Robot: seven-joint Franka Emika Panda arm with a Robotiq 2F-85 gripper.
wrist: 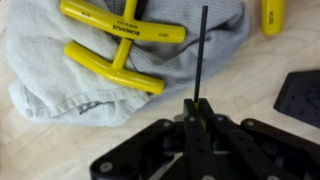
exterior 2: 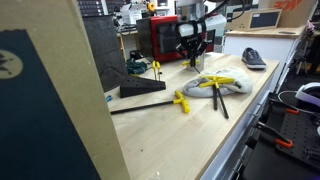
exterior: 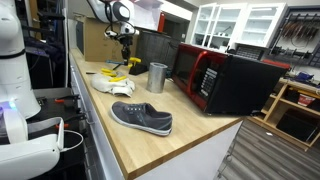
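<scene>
The hex key's black stem sticks out sideways, so next I'll raise my gripper, tilt it toward the microwave and lower it over the metal cup's open top (exterior: 157,67) to release.
My gripper (wrist: 197,106) is shut on a yellow-handled T-handle hex key. Its black shaft (wrist: 205,55) sticks out past the fingertips. The gripper hangs above the wooden countertop in both exterior views (exterior: 125,42) (exterior 2: 192,56), just beside a crumpled grey cloth (wrist: 60,60) (exterior: 112,84) (exterior 2: 222,84). Two more yellow T-handle hex keys (wrist: 120,35) (wrist: 110,68) lie on the cloth. Another yellow handle (wrist: 272,12) shows at the top right edge of the wrist view.
On the counter are a metal cup (exterior: 157,77), a grey shoe (exterior: 141,117) (exterior 2: 254,58), a red and black microwave (exterior: 225,78) and a black wedge-shaped stand (exterior 2: 140,88) (wrist: 300,95). A yellow-handled key (exterior 2: 181,101) lies on the bare wood.
</scene>
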